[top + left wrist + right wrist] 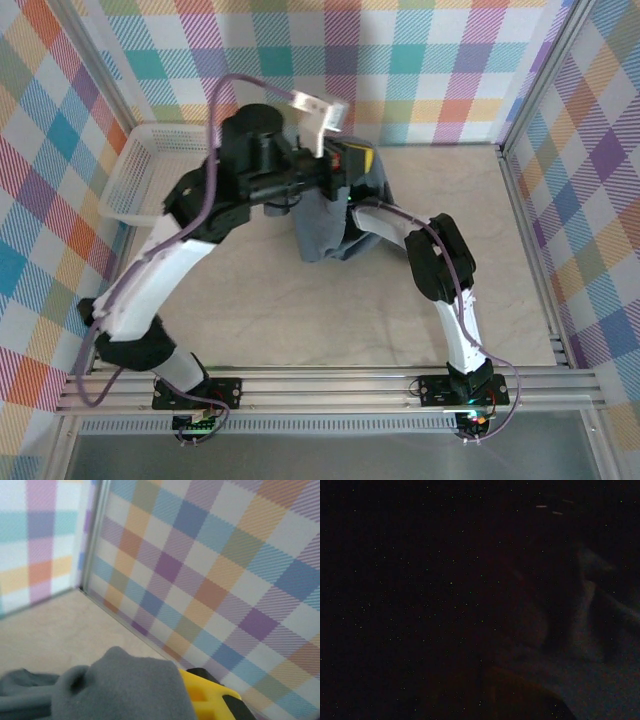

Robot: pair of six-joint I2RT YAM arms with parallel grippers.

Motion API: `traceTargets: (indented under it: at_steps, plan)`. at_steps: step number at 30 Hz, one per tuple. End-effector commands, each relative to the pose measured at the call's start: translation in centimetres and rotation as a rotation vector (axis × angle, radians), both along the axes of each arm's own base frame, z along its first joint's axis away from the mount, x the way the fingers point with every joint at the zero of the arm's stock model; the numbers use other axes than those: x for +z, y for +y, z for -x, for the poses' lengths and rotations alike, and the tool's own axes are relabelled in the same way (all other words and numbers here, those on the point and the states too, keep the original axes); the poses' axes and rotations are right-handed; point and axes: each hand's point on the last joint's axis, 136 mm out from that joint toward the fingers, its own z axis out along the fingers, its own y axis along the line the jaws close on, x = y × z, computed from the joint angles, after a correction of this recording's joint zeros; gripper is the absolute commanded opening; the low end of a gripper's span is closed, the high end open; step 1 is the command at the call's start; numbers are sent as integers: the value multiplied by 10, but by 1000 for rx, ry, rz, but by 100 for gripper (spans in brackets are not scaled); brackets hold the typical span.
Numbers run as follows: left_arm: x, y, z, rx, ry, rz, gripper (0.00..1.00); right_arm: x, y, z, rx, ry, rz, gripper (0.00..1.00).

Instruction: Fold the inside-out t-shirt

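The cloth has my right gripper inside its folds and my left gripper is high over the table, so my left gripper next needs to come down toward the table to let go of the cloth.
The slate blue-grey t-shirt (322, 228) hangs bunched above the middle of the table, toward the back. My left gripper (350, 160) holds its top edge up, shut on the cloth. In the left wrist view the grey cloth (120, 685) drapes over the jaws beside a yellow finger (205, 695). My right arm (400, 232) reaches into the shirt from the right, and its gripper is buried in the folds. The right wrist view is almost black, with faint cloth folds (590, 630); what the shut jaws pinch is hidden.
A white mesh basket (117, 172) stands at the back left, beside the left arm's wrist. Plaid walls and metal frame rails (530, 240) close in the beige table (300, 310). The back wall (210, 570) lies close to the left gripper.
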Motion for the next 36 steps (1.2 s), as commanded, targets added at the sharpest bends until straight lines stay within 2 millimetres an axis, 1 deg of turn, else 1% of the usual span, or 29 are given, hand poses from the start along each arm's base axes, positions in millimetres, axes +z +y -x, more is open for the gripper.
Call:
traceTargets:
  at_steps: [1, 2, 3, 4, 6, 8, 9, 10, 11, 13, 15, 16, 18, 19, 20, 21, 23, 25, 26, 27, 28, 30, 31, 32, 33, 34, 35, 36]
  plan:
    - [55, 29, 22, 16, -200, 106, 0, 57, -29, -15, -82, -83, -3, 0]
    - [60, 32, 27, 6, -207, 118, 0, 55, -41, -23, -128, -90, 43, 0]
    - [64, 35, 31, -2, -214, 127, 0, 46, -52, -29, -159, -99, 102, 0]
    - [68, 38, 36, -12, -226, 134, 0, 31, -65, -37, -184, -110, 183, 0]
    - [75, 44, 44, -21, -258, 137, 0, -3, -80, -43, -162, -113, 330, 0]
    - [79, 47, 53, -41, -293, 128, 0, -35, -84, -40, -84, -63, 433, 0]
    - [82, 48, 56, -49, -308, 124, 0, -49, -85, -36, -43, -20, 475, 0]
    - [84, 47, 59, -59, -317, 115, 0, -58, -86, -34, -22, 17, 507, 0]
    - [86, 47, 61, -62, -327, 108, 0, -62, -88, -32, -11, 48, 532, 0]
    - [90, 45, 64, -66, -355, 92, 0, -67, -88, -29, 4, 76, 548, 1]
    - [92, 43, 68, -66, -389, 74, 0, -66, -92, -28, -10, 81, 561, 8]
    - [92, 42, 69, -65, -405, 61, 0, -66, -95, -27, -18, 83, 572, 16]
    - [94, 44, 73, -55, -441, 42, 0, -67, -104, -25, -41, 98, 613, 41]
    - [94, 45, 73, -46, -459, 30, 0, -70, -109, -22, -39, 113, 642, 50]
    - [93, 46, 72, -35, -462, 21, 0, -73, -113, -19, -35, 132, 659, 56]
    - [91, 47, 70, -21, -463, 13, 0, -74, -111, -15, -26, 150, 650, 61]
    - [82, 47, 57, 39, -462, -25, 0, -78, -99, 1, 11, 215, 566, 72]
    - [72, 47, 42, 103, -444, -65, 0, -85, -93, 13, 27, 246, 548, 78]
    - [65, 46, 36, 129, -432, -86, 0, -94, -92, 20, 45, 252, 563, 78]
    - [61, 45, 31, 149, -421, -99, 0, -102, -93, 25, 55, 256, 591, 78]
    - [57, 46, 26, 177, -411, -112, 0, -111, -95, 31, 70, 263, 623, 74]
    - [51, 49, 12, 250, -397, -143, 0, -123, -95, 43, 107, 297, 653, 53]
    - [49, 55, 2, 313, -390, -161, 0, -125, -93, 49, 121, 308, 648, 40]
    - [46, 62, -11, 386, -374, -181, 0, -122, -91, 53, 128, 313, 626, 27]
    - [42, 71, -25, 451, -350, -196, 0, -115, -87, 54, 132, 308, 595, 17]
    - [34, 84, -45, 532, -302, -215, 0, -101, -81, 56, 134, 296, 546, 6]
    - [23, 101, -67, 608, -235, -227, 0, -80, -72, 58, 147, 271, 474, 0]
    - [11, 117, -89, 670, -163, -234, 0, -60, -64, 61, 153, 247, 403, 0]
